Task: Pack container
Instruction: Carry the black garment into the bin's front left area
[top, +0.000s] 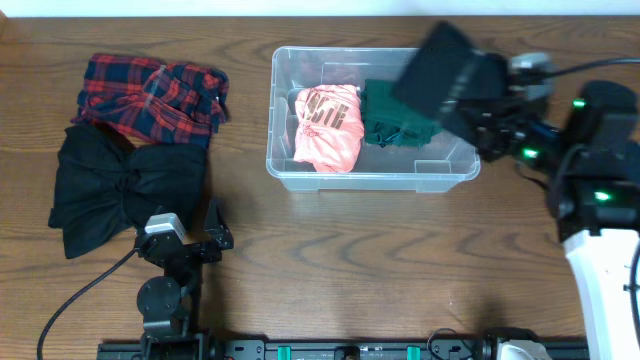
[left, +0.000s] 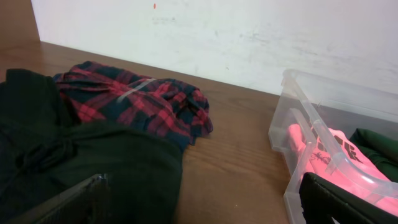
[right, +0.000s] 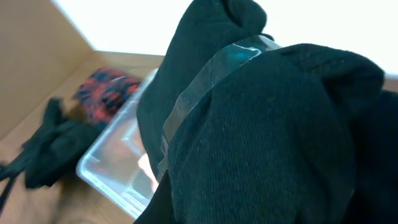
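Note:
The dark garment will next go down and left in the overhead view to the pink garment's near end (top: 326, 156). My right gripper will carry it, lower it there and let go of it.
The clear container (top: 370, 180) stands at the table's middle back and holds a pink garment (top: 328, 125) and a dark green garment (top: 395, 125). My right gripper (top: 492, 105) is shut on a folded dark garment (top: 447, 75) and holds it above the container's right end. That garment fills the right wrist view (right: 267, 124) and hides the fingers; the container (right: 109, 168) shows below it. My left gripper (top: 190, 245) is open and empty near the front left, and its fingers frame the left wrist view (left: 199, 202).
A red plaid garment (top: 150, 95) lies at the back left, with a black garment (top: 120, 190) in front of it. Both show in the left wrist view, plaid (left: 137, 102) and black (left: 74, 162), left of the container (left: 298, 118).

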